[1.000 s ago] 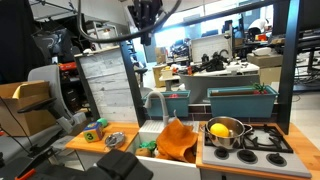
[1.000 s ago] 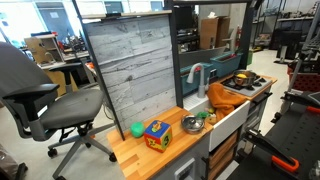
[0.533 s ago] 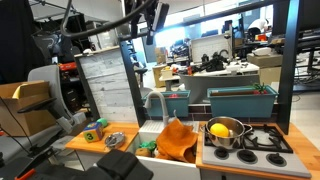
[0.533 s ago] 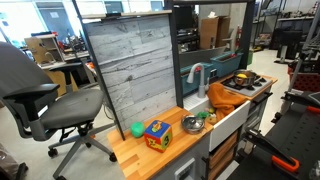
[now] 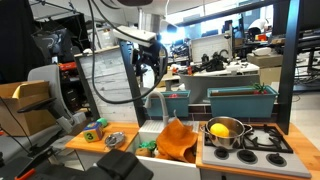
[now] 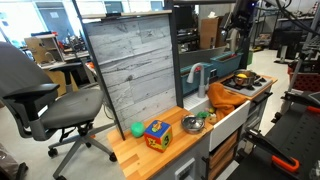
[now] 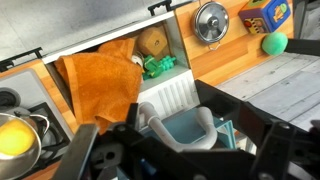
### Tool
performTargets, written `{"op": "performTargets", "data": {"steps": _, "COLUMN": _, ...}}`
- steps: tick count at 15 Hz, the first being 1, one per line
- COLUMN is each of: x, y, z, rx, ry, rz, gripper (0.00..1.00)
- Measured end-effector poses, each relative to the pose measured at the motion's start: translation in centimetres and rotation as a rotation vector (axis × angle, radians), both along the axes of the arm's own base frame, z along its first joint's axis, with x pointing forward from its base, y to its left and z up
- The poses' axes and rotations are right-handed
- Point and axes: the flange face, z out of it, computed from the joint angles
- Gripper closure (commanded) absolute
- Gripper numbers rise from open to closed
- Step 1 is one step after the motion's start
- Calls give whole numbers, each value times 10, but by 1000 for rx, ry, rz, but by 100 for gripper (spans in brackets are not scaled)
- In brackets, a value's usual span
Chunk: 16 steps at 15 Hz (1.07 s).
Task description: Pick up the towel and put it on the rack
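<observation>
The orange towel lies below and aside, so next I will lower my gripper toward it and onto its end beside the white faucet (image 7: pixel 165 110).
The orange towel (image 7: pixel 100 85) lies creased over the sink's edge next to the stove, also seen in both exterior views (image 5: pixel 178 140) (image 6: pixel 224 97). My gripper (image 7: pixel 185 145) hangs open above the white faucet (image 7: pixel 165 110) and a teal rack-like bin (image 7: pixel 192 128), with nothing between its dark fingers (image 7: pixel 255 125). The towel lies off to one side of the jaws, not touched. In the exterior views the gripper (image 5: pixel 150 76) (image 6: pixel 236 38) hovers well above the counter, behind the sink.
A steel pot (image 5: pixel 224 132) with a yellow round object (image 7: pixel 14 140) stands on the stove (image 5: pixel 262 140). The sink holds a tan item (image 7: pixel 152 43) and a green one (image 7: pixel 158 67). A small lidded steel pan (image 7: pixel 210 20), coloured cube (image 7: pixel 265 15) and green ball (image 7: pixel 273 43) sit on the wooden counter.
The arm has swung down from the top of the picture toward the faucet and sink. The towel has not moved.
</observation>
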Motion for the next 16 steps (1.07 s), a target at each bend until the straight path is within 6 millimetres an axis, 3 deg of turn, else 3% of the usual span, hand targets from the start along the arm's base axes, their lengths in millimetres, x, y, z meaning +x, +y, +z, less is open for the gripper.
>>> {"op": "performTargets", "data": {"steps": 4, "x": 16, "y": -3, "z": -78, "rx": -38, "ry": 3, "rz": 7, "gripper": 0}}
{"op": "performTargets", "data": {"steps": 9, "x": 22, "y": -12, "z": -170, "rx": -62, "ry": 6, "rz": -25, "gripper": 0}}
{"op": "performTargets", "data": {"steps": 12, "x": 32, "y": -10, "z": -212, "rx": -89, "ry": -29, "rz": -38, "gripper": 0}}
{"op": "performTargets", "data": {"steps": 16, "x": 49, "y": -6, "z": -250, "rx": -124, "ry": -52, "rz": -45, "gripper": 0}}
